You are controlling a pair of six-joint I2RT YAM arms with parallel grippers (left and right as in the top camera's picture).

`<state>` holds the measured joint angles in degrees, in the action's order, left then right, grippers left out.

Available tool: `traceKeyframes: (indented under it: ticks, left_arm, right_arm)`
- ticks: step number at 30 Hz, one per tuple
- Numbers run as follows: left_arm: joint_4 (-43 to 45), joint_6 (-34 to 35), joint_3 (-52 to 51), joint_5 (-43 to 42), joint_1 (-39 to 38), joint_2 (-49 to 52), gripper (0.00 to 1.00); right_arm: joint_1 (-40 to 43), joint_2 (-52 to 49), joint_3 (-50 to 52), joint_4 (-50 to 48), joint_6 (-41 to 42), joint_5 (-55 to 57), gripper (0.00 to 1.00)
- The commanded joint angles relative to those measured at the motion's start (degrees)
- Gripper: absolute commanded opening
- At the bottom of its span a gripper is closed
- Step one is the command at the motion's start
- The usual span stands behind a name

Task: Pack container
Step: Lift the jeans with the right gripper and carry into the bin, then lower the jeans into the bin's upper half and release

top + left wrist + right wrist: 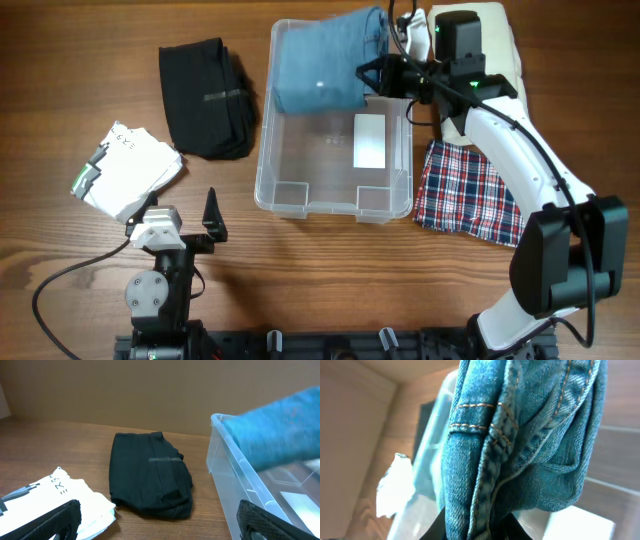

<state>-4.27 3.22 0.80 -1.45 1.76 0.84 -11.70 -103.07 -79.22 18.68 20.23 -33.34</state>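
The jeans' edge will next be lowered into the container's far end (334, 76) by my right gripper and released there.
The clear plastic container (285, 190) stands at the table's middle, a white label (369, 141) on its base. Folded blue jeans (325, 62) hang over its far end. My right gripper (372, 78) is shut on the jeans' right edge; in the right wrist view the denim (520, 435) fills the frame between the fingers (475, 527). My left gripper (185, 215) is open and empty near the front left, its fingers apart over bare wood (157, 522). The container's wall (225, 475) shows at right in that view.
A folded black garment (207, 97) lies left of the container, also in the left wrist view (150, 472). A white printed garment (125, 170) lies further left. A plaid garment (468, 190) and a cream one (500, 45) lie to the container's right.
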Motion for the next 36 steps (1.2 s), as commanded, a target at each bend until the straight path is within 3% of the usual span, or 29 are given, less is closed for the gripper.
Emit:
traceKeyframes:
  ticks: [1,20,21,22,25,32,36]
  left_arm:
    - [0.0,-1.1,-0.4,-0.5,-0.4,-0.3,1.00]
    - [0.0,-1.1,-0.4,-0.5,-0.4,-0.3,1.00]
    - [0.0,-1.1,-0.4,-0.5,-0.4,-0.3,1.00]
    - [0.0,-1.1,-0.4,-0.5,-0.4,-0.3,1.00]
    - [0.0,-1.1,-0.4,-0.5,-0.4,-0.3,1.00]
    - [0.0,-1.1,-0.4,-0.4,-0.4,-0.3,1.00]
    - [0.0,-1.1,-0.4,-0.5,-0.4,-0.3,1.00]
  right_arm:
    - [-0.3,0.1,-0.9,-1.1,-2.3,1.8,0.04]
    - [-2.2,-7.3,-0.9,-4.8,-2.0,1.0,0.05]
    - [-2.2,-7.3,-0.9,-4.8,-2.0,1.2,0.19]
    - [-2.2,-7.3,-0.9,-4.2,-2.0,2.6,0.41]
    - [-2.2,-7.3,-1.0,-2.8,-2.3,5.0,0.64]
    - [-2.2,-6.0,-1.4,-1.9,-3.7,6.9,0.84]
    - [-2.2,-3.3,-1.9,-1.9,-4.0,8.6,0.89]
